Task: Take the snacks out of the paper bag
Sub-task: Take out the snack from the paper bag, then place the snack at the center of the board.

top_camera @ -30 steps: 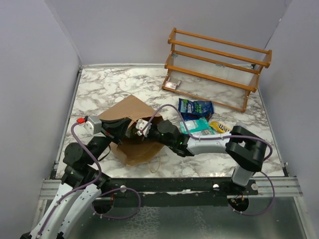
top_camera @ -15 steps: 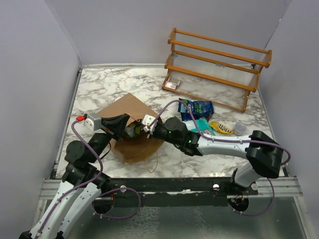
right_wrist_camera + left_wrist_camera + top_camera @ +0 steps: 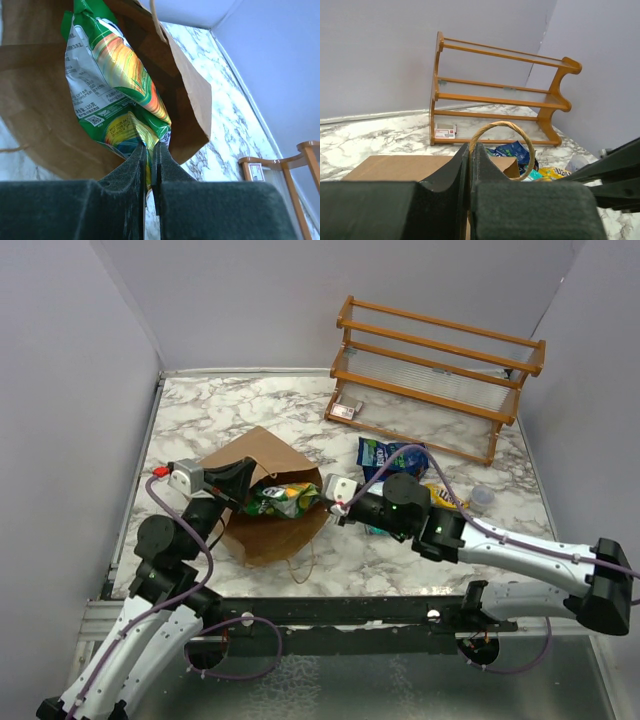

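My right gripper pulls out of the bag's opening toward the right in the top view next. It then releases over the blue packet [image 3: 392,455], where the other snacks lie.
The brown paper bag [image 3: 258,462] lies on its side left of centre, its mouth facing right. My left gripper [image 3: 243,480] is shut on the bag's twisted paper handle [image 3: 520,145] at the mouth's upper edge. My right gripper [image 3: 326,502] is shut on the end of a green and orange snack packet [image 3: 282,499], which sticks halfway out of the bag mouth [image 3: 115,95]. A blue packet [image 3: 392,455], a teal packet [image 3: 372,528] mostly hidden by the right arm, and a yellow packet [image 3: 441,496] lie on the table to the right.
A wooden shelf rack [image 3: 440,375] stands at the back right, with a small pale flat box [image 3: 346,411] on its bottom shelf. A small clear cup [image 3: 481,497] sits near the yellow packet. A second bag handle [image 3: 303,568] loops toward the table's front edge.
My right gripper has pulled back to the right, drawing the green and orange packet out of the bag mouth. The left gripper has kept hold of the handle and lifted the bag's edge slightly.
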### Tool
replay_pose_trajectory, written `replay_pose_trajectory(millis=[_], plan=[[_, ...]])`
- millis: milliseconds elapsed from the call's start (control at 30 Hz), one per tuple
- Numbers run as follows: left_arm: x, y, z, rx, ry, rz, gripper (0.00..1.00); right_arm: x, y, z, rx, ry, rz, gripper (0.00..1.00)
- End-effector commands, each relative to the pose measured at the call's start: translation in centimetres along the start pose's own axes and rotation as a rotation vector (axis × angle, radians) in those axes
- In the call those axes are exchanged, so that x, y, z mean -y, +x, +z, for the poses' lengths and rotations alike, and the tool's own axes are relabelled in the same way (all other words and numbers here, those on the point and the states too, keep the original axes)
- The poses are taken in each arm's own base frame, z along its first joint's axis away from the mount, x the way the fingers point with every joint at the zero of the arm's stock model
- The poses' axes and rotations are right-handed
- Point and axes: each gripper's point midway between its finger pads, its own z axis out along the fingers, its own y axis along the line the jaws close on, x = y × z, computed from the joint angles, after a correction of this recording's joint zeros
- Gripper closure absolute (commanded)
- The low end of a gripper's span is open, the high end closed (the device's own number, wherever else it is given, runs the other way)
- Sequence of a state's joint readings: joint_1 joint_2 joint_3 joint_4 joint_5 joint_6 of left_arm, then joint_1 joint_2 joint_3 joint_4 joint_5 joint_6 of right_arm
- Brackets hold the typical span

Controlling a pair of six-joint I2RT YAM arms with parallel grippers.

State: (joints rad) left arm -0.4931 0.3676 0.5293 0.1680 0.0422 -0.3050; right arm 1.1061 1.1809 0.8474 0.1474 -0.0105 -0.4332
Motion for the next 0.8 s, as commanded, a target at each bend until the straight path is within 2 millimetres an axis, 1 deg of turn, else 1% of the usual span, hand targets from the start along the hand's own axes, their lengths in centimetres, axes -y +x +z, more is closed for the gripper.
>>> replay_pose_trajectory(millis=[0, 200, 300, 367, 433, 533, 600, 667, 733, 767], plan=[[-0.1, -2.1, 0.6, 0.062, -0.020, 0.018, 1.00, -0.7, -3.0, -3.0, 0.079, -0.089, -0.063, 0.99], [-0.8, -2.1, 0.8, 0.059, -0.055, 0.038, 1.00, -1.7, -5.6, -6.4, 0.144, -0.194, -0.081, 0.99], [-1.2, -1.9, 0.7, 0.050, -0.076, 0.046, 1.00, -0.8, -7.7, -8.6, 0.184, -0.182, -0.095, 0.99], [-1.6, -1.7, 0.6, 0.044, -0.093, 0.049, 1.00, 0.3, -8.9, -10.4, 0.205, -0.141, -0.110, 0.99], [-1.9, -1.6, 0.6, 0.040, -0.108, 0.052, 1.00, 1.5, -9.7, -11.7, 0.209, -0.091, -0.122, 0.99], [-2.2, -1.4, 0.7, 0.033, -0.123, 0.058, 1.00, 3.2, -10.3, -13.2, 0.200, -0.021, -0.140, 0.99], [-2.3, -1.4, 0.7, 0.029, -0.131, 0.060, 1.00, 4.3, -10.4, -13.9, 0.186, 0.032, -0.147, 0.99], [-2.4, -1.3, 0.8, 0.026, -0.132, 0.063, 1.00, 5.7, -9.9, -14.4, 0.153, 0.110, -0.151, 0.99], [-2.4, -1.3, 0.8, 0.023, -0.133, 0.064, 1.00, 7.8, -8.7, -14.8, 0.095, 0.232, -0.144, 0.99], [-2.4, -1.3, 0.8, 0.023, -0.134, 0.065, 1.00, 8.8, -7.8, -14.9, 0.054, 0.302, -0.140, 0.99]])
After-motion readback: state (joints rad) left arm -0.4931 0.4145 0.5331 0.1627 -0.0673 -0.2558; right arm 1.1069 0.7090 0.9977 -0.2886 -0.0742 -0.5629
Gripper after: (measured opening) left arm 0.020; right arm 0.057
